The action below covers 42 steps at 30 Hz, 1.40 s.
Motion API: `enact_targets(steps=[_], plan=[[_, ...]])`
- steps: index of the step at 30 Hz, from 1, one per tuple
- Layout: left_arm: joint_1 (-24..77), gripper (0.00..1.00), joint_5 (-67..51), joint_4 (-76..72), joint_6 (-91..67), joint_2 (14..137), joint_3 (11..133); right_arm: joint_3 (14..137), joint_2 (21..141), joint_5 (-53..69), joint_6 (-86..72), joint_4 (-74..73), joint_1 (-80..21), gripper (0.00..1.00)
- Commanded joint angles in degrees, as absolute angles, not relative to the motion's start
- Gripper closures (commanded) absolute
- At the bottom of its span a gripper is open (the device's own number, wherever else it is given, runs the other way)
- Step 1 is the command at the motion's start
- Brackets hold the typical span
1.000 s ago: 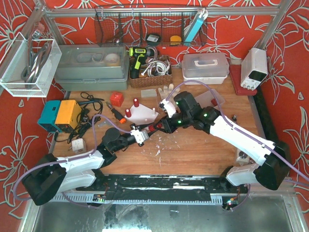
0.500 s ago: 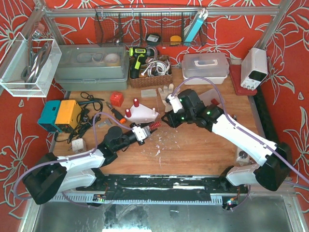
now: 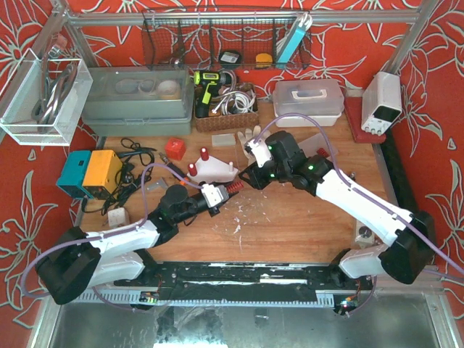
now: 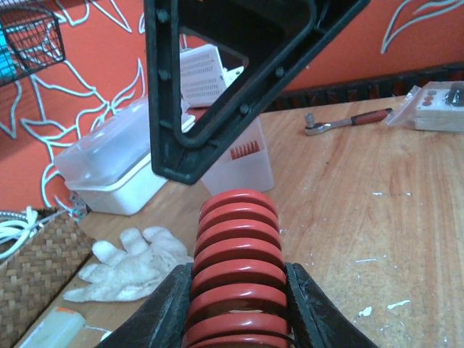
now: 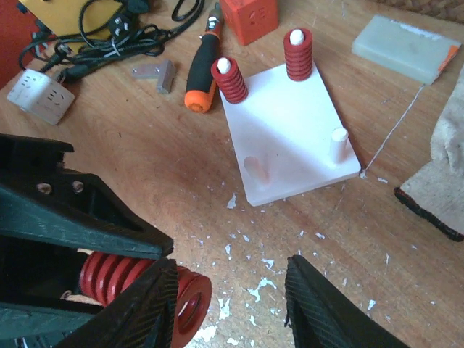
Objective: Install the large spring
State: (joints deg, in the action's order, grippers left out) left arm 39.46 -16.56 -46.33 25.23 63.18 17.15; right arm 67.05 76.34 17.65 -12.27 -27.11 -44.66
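Note:
My left gripper moves outward next and tips its spring down over the bare peg farther from the glove. That peg stands outward of and below my gripper.
My left gripper (image 3: 215, 196) (image 4: 239, 290) is shut on the large red spring (image 3: 230, 190) (image 4: 235, 254), which sticks out ahead of it, level above the wooden table. The spring's open end also shows in the right wrist view (image 5: 181, 301). My right gripper (image 3: 250, 177) (image 5: 232, 297) is open, with one finger (image 5: 148, 304) beside the spring's free end and nothing held. The white peg plate (image 3: 215, 172) (image 5: 290, 123) lies just beyond. Two small red springs (image 5: 230, 80) (image 5: 298, 54) sit on its far pegs. Two near pegs (image 5: 338, 143) (image 5: 255, 168) are bare.
An orange-handled screwdriver (image 5: 201, 69), an orange cube (image 5: 250, 14) and black cables (image 5: 109, 36) lie left of the plate. A white glove (image 4: 130, 264) and white plastic boxes (image 4: 123, 159) lie behind. Paint flecks dot the table.
My right gripper has pulled back from the spring towards the upper right, then eased back towards its free end. My left gripper has carried the spring slightly forward.

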Motion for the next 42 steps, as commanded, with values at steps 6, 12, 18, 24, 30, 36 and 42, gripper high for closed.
enact_targets(steps=[6,12,18,24,30,36,42], plan=[[39.9,1.0,-17.68,-46.6,22.96,61.99,19.2,63.11,81.0,16.32,-11.54,-28.92,-44.76,0.56],[39.9,1.0,-16.78,-44.18,21.55,61.67,20.34,62.27,82.03,15.43,-11.69,-29.01,-44.85,0.56],[39.84,1.0,-10.71,-29.21,17.54,61.52,26.28,64.65,80.38,2.15,-13.04,-32.81,-44.82,0.54],[38.79,1.0,-2.85,-0.51,9.56,63.05,39.38,61.89,75.14,-15.52,-15.89,-32.27,-42.92,0.42],[33.94,1.0,-5.39,22.63,5.39,66.96,54.14,57.11,70.54,-23.94,-18.38,-29.33,-41.2,0.22],[33.58,1.0,1.27,38.43,9.74,72.84,66.95,52.97,65.83,-25.14,-19.31,-26.37,-40.11,0.01],[33.57,1.0,4.06,48.64,12.82,81.04,74.19,52.08,63.82,-23.54,-19.2,-25.78,-39.5,0.01]])
